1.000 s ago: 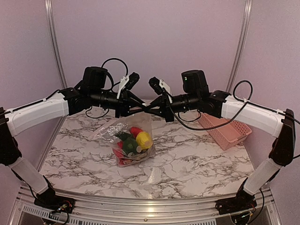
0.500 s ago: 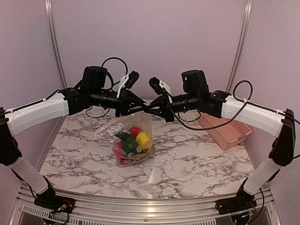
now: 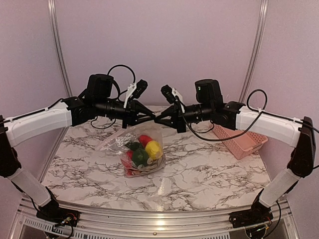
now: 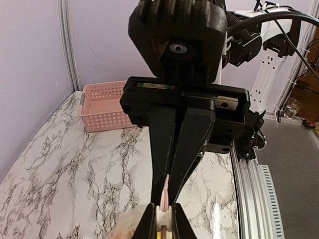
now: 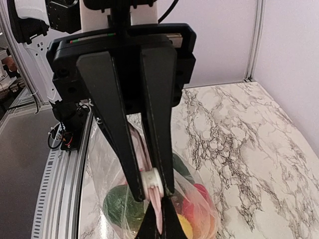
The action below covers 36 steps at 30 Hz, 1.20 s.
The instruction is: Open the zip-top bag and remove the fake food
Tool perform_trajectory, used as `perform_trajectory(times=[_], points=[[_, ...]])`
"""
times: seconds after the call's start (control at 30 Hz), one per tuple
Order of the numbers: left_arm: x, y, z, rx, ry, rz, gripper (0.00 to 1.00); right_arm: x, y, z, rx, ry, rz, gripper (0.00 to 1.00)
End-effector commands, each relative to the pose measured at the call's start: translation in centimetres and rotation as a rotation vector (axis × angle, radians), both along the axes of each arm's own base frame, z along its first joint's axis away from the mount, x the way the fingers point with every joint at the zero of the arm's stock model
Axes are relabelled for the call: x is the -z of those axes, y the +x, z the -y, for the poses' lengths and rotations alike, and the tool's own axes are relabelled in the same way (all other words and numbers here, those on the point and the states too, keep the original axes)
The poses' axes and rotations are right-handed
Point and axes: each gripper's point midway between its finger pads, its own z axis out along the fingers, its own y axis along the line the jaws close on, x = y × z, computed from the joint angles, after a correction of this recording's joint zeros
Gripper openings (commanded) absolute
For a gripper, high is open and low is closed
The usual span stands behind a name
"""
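Note:
My left gripper will next pull to the left in the top view, along the pink zip strip, since my right gripper holds the zip strip beside the zip slider.
The clear zip-top bag [image 3: 130,141] hangs by its top edge over the marble table, its bottom resting on it. Inside shows the fake food: a yellow piece [image 3: 153,148], a green one [image 3: 139,157] and a red one [image 3: 144,139]. Both grippers meet tip to tip above it. My left gripper [image 3: 149,117] [image 4: 163,211] is shut on the bag's white zip slider [image 4: 164,217] [image 5: 151,183]. My right gripper [image 3: 158,119] [image 5: 159,210] is shut on the pink zip strip [image 5: 160,219] right beside the slider.
A pink perforated basket [image 3: 244,142] [image 4: 102,107] lies on the table's right side, under the right forearm. The metal frame rail [image 4: 249,189] runs along the table's near edge.
My left gripper's fingers have closed in on the white slider. Both grippers and the bag's top have sunk slightly; the bag sits a little lower.

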Motion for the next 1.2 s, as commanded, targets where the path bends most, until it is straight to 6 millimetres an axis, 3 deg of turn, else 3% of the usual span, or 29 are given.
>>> perform_trajectory(times=[0.0, 0.33, 0.83, 1.0, 1.17], points=[[1.0, -0.7, -1.8, -0.025, 0.044, -0.018, 0.06, -3.2, 2.2, 3.0, 0.117, 0.099, 0.017, 0.00], [2.8, -0.6, -5.5, -0.120, 0.108, -0.038, 0.05, -3.4, 3.8, 5.3, 0.208, 0.125, 0.015, 0.00], [4.6, -1.0, -15.0, -0.365, 0.174, -0.056, 0.04, -3.9, 6.6, 8.9, 0.329, 0.167, 0.014, 0.00], [5.2, -1.5, -16.8, -0.417, 0.195, -0.056, 0.04, -3.9, 7.3, 9.5, 0.344, 0.169, 0.018, 0.00], [5.1, -2.0, -17.5, -0.438, 0.193, -0.061, 0.05, -4.2, 8.2, 8.7, 0.323, 0.177, 0.023, 0.00]])
